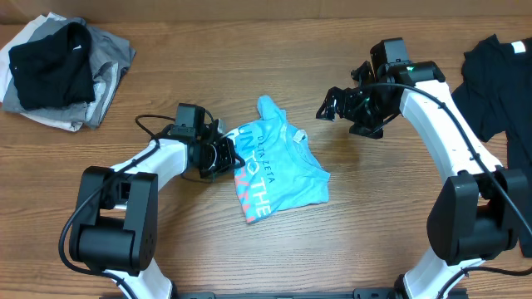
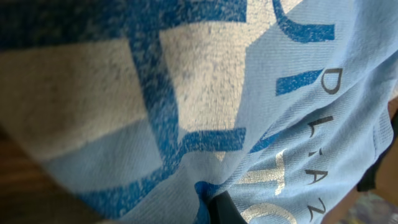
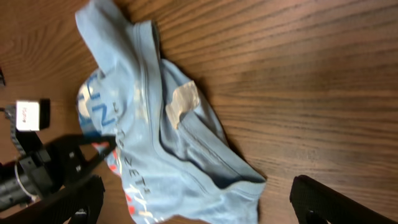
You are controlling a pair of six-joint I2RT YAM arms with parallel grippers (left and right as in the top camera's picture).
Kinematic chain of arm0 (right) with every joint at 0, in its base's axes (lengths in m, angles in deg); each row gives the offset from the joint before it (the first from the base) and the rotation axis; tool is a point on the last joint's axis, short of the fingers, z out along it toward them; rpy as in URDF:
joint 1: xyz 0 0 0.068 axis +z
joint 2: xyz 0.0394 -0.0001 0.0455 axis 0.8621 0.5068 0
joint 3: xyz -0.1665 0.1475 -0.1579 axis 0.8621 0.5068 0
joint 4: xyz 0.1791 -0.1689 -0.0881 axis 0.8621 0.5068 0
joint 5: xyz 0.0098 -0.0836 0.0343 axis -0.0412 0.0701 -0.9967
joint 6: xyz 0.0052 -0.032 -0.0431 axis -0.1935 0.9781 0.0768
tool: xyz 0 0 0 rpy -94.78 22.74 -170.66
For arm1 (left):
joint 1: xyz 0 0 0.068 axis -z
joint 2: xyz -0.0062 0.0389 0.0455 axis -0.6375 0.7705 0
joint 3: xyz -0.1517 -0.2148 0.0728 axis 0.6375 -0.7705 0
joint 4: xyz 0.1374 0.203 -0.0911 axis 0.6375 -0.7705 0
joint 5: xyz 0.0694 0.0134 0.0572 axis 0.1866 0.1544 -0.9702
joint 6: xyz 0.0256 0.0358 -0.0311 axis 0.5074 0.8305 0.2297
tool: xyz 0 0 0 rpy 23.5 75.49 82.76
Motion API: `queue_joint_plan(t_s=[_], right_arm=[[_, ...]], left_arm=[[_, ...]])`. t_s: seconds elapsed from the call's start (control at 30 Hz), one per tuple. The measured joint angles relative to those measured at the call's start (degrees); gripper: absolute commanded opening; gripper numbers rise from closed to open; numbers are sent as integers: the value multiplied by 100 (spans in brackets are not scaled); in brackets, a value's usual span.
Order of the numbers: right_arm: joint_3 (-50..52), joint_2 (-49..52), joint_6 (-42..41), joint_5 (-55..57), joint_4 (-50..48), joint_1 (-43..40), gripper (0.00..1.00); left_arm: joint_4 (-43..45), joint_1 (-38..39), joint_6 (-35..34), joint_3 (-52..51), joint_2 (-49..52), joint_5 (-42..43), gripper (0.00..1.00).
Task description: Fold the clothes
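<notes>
My left gripper will next lift the shirt outward and left in the overhead view, over the pile of clothes (image 1: 65, 73), and release it.
A light blue T-shirt (image 1: 278, 170) with white and pink lettering lies crumpled on the wooden table (image 1: 249, 50) at the centre. My left gripper (image 1: 226, 155) is at the shirt's left edge, shut on a fold of it. In the left wrist view the blue cloth (image 2: 205, 93) fills the frame, bunched against one dark fingertip (image 2: 227, 211). My right gripper (image 1: 328, 106) hangs open above the table, right of the shirt's collar end. In the right wrist view its dark fingers (image 3: 323, 199) stand wide apart, with the shirt (image 3: 161, 137) below them and untouched.
A pile of black, grey and white clothes (image 1: 58, 71) sits at the back left corner. A black garment (image 1: 495, 83) lies at the right edge, beside the right arm. My left arm (image 3: 37, 168) shows in the right wrist view.
</notes>
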Motion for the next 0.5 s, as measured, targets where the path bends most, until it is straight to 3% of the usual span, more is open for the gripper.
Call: queue_joint_plan(t_s=[0.2, 0.5], right_arm=[[0, 0, 96, 68, 326, -2, 99], [-2, 0, 210, 229, 857, 0, 97]], left_arm=[[234, -15, 433, 234, 24, -599, 4], [271, -605, 1248, 1475, 151, -1738, 4]])
